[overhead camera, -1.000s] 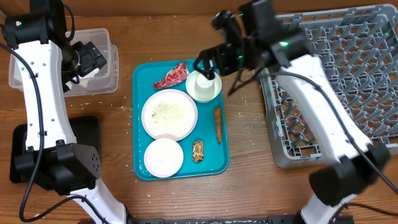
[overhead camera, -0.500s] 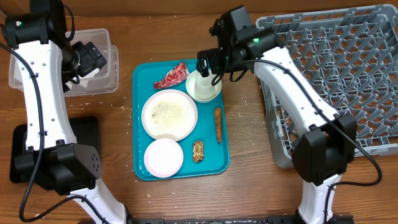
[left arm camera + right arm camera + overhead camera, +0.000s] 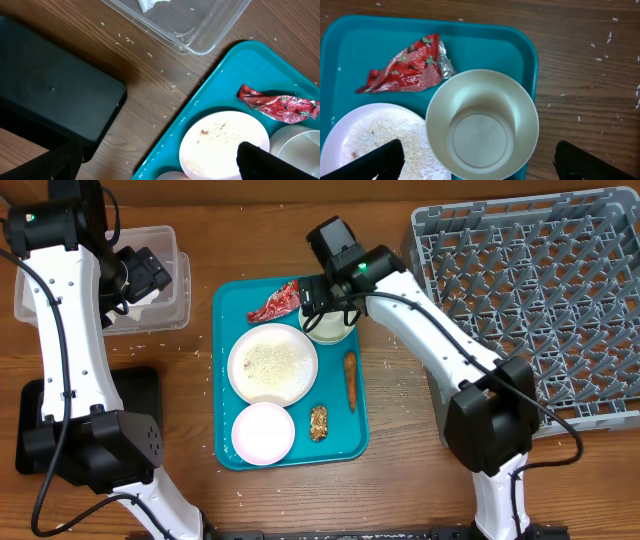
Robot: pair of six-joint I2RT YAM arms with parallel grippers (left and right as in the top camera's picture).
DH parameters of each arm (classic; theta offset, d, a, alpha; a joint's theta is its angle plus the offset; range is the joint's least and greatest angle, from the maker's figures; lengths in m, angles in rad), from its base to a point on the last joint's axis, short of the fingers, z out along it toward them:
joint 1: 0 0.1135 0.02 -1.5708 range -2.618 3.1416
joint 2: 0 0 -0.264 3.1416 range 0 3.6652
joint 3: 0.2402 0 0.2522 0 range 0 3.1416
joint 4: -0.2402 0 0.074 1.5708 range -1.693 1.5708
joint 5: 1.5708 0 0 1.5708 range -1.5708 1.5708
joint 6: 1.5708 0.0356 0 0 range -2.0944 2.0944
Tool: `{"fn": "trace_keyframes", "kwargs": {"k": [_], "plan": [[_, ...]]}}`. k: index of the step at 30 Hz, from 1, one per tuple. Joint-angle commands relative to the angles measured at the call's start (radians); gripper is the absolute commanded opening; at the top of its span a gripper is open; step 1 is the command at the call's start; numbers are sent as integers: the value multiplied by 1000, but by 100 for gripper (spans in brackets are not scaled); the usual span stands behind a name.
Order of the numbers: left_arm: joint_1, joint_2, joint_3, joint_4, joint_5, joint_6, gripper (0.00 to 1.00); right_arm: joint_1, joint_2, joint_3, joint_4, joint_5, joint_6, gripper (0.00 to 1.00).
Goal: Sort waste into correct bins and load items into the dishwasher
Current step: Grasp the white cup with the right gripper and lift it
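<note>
The white cup (image 3: 330,330) (image 3: 482,125) stands upside down in a bowl below my right gripper with the open fingertips already on either side of it, so next my right gripper will lower them around the cup's sides and close.
On the teal tray (image 3: 225,380) lie a red-and-silver foil wrapper (image 3: 275,302), a large plate (image 3: 272,363) strewn with rice crumbs, a smaller white dish (image 3: 263,432), a thin brown sausage (image 3: 350,380) and a nutty chunk (image 3: 318,422). A small white cup (image 3: 482,125) stands upside down in a bowl at the tray's far right corner. My right gripper (image 3: 482,167) hangs open above it, one finger on each side. Over by the clear tub (image 3: 170,240), my left gripper (image 3: 150,275) is open and holds nothing. A crumpled napkin (image 3: 150,4) lies in that tub.
The flat black tray (image 3: 50,100) sits at the near left, below the tub. The grey dish rack (image 3: 540,300) fills the right side, close to the tray's right edge. Rice grains are scattered on the wooden table around the tub and tray.
My right arm has swung left from the rack's edge, and its gripper now hangs over the cup, nearer the wrapper. The left arm has not moved.
</note>
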Motion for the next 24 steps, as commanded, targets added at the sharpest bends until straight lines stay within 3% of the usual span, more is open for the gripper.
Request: {"fn": "trace_keyframes", "kwargs": {"k": [1,15,24], "plan": [[-1,-4,4,-2,-10,19,100,-3,35,13,12,46,48,98],[-1,-4,4,0,-11,19,100,21,84,9,-3,19,65,86],[-1,-4,4,0,-11,19,100,46,108,8,4,20,76,86]]}}
